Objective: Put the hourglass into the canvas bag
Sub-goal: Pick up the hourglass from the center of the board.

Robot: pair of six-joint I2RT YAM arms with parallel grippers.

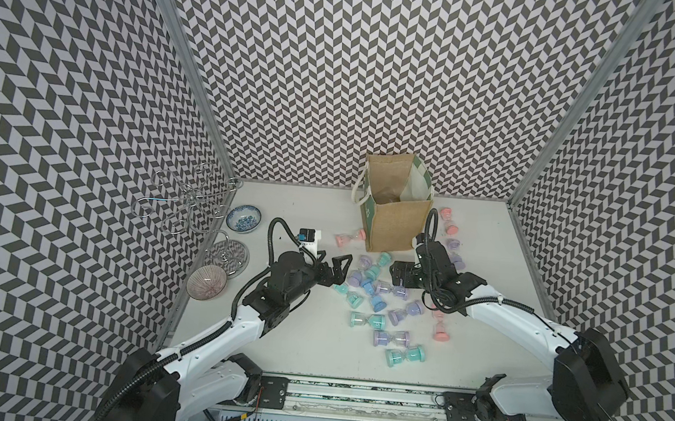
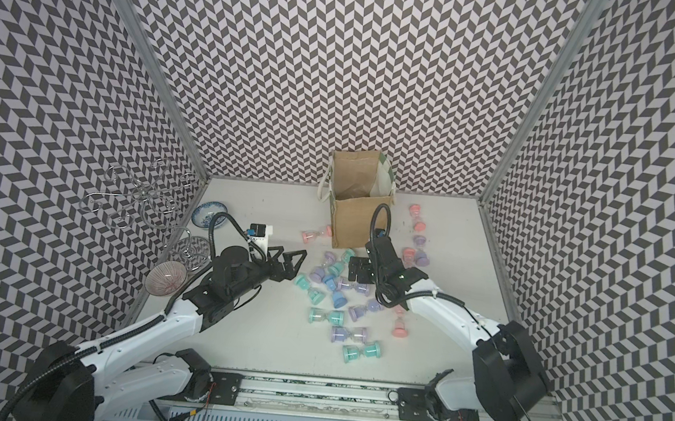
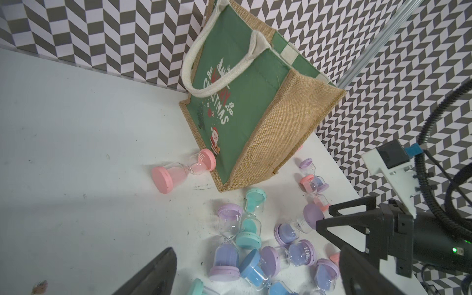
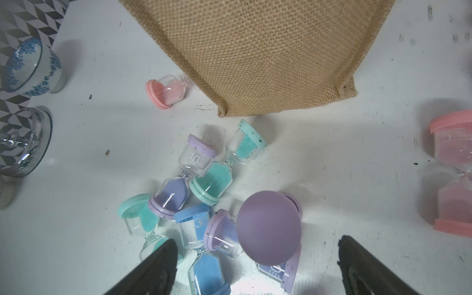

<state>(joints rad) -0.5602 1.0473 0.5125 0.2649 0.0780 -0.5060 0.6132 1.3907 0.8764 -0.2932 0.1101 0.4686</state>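
Note:
My right gripper lowers its spread fingers to both sides of the round cap (image 4: 269, 227) and closes next, since the purple hourglass stands upright just below it.
The canvas bag (image 1: 395, 225) (image 2: 357, 221) stands open-topped at the back of the table; its green printed side (image 3: 237, 102) shows in the left wrist view. Several pastel hourglasses (image 1: 370, 293) lie in a heap in front of it. My right gripper (image 1: 399, 273) (image 4: 255, 270) hangs open over the heap's right edge. A purple hourglass (image 4: 268, 229) sits between its fingers with its round cap facing the camera, and neither finger touches it. My left gripper (image 1: 338, 257) (image 3: 255, 278) is open and empty at the heap's left edge.
A pink hourglass (image 1: 351, 237) lies against the bag's left foot, and pink and purple ones (image 1: 449, 225) lie to its right. At the far left stand a blue-patterned bowl (image 1: 244, 218), a striped bowl (image 1: 206, 285) and a wire stand (image 1: 186, 202) on a glass base.

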